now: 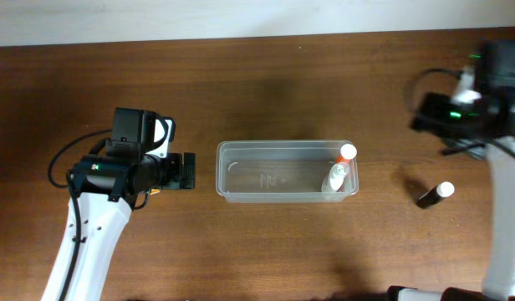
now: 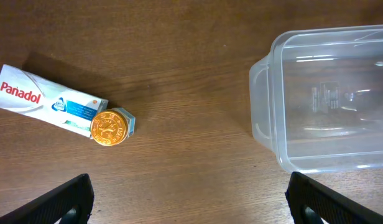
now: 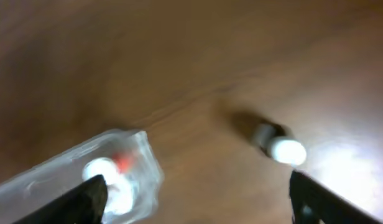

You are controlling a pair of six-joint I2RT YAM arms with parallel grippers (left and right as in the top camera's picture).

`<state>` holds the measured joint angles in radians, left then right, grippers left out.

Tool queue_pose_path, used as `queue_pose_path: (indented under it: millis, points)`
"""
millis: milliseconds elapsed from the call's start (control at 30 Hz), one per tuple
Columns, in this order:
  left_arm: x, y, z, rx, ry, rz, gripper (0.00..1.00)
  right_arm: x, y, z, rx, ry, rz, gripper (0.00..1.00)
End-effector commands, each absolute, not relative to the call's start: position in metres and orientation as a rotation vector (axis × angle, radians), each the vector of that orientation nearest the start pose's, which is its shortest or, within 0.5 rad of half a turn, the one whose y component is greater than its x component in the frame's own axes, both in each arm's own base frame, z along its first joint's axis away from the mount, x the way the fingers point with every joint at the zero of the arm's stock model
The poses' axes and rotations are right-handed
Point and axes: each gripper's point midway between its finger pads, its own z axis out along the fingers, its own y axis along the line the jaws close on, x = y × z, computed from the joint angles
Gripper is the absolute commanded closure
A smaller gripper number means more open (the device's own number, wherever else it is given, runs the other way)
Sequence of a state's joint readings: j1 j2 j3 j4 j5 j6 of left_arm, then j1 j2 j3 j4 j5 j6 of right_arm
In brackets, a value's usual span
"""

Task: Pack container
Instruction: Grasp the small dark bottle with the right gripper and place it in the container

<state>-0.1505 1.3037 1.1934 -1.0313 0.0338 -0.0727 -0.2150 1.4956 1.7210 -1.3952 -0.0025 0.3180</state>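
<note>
The dark bottle is outside the container (image 1: 282, 147), so the robot's right gripper will next go down and move toward the right in its wrist view, with its fingers around the dark bottle's white-capped top (image 1: 445, 190).
The clear plastic container (image 1: 282, 147) lies mid-table. At its right end it holds a white-capped orange bottle (image 1: 348, 152) and a white bottle (image 1: 334, 178). My left gripper (image 1: 189, 170) is open and empty just left of the container. In the left wrist view its fingers (image 2: 191, 205) frame bare wood, with the container's left end (image 2: 261, 93) at upper right. My right gripper (image 1: 429, 113) is raised at the far right. The right wrist view is blurred, and it shows open fingers (image 3: 198, 199) above the container's corner (image 3: 145, 162) and a dark bottle.
A dark bottle with a white cap (image 1: 435, 194) (image 3: 278, 144) stands on the table right of the container. A white Panadol box (image 2: 42, 102) and a small gold-lidded jar (image 2: 110, 127) lie left of the container, hidden under my left arm in the overhead view.
</note>
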Motion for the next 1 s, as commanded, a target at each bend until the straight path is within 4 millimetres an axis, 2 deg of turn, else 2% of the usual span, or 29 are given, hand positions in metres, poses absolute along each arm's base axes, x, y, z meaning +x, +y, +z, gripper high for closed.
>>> queue_pose_path:
  millis: [0,100,167,333,433,600,967]
  points:
    - [0.303,-0.052,0.184,0.115,2.696,-0.115,0.01,0.297,-0.108,0.235,0.955,2.682,-0.008,0.12]
    - [0.303,-0.052,0.184,0.115,2.696,-0.115,0.01,0.278,-0.128,0.205,1.093,2.73,-0.005,0.12]
    - [0.303,-0.053,0.184,0.115,2.696,-0.116,0.01,0.269,-0.135,0.184,1.15,2.761,0.011,0.12]
    - [0.303,-0.052,0.184,0.115,2.696,-0.115,0.01,0.255,-0.139,0.135,1.208,2.81,0.055,0.12]
    - [0.303,-0.052,0.184,0.115,2.696,-0.115,0.0,0.253,-0.138,0.117,1.199,2.823,0.056,0.13]
    - [0.303,-0.053,0.184,0.115,2.696,-0.116,0.01,0.253,-0.138,0.1,1.199,2.825,0.056,0.18]
    - [0.303,-0.053,0.184,0.115,2.697,-0.116,0.01,0.258,-0.14,0.081,1.209,2.857,0.063,0.25]
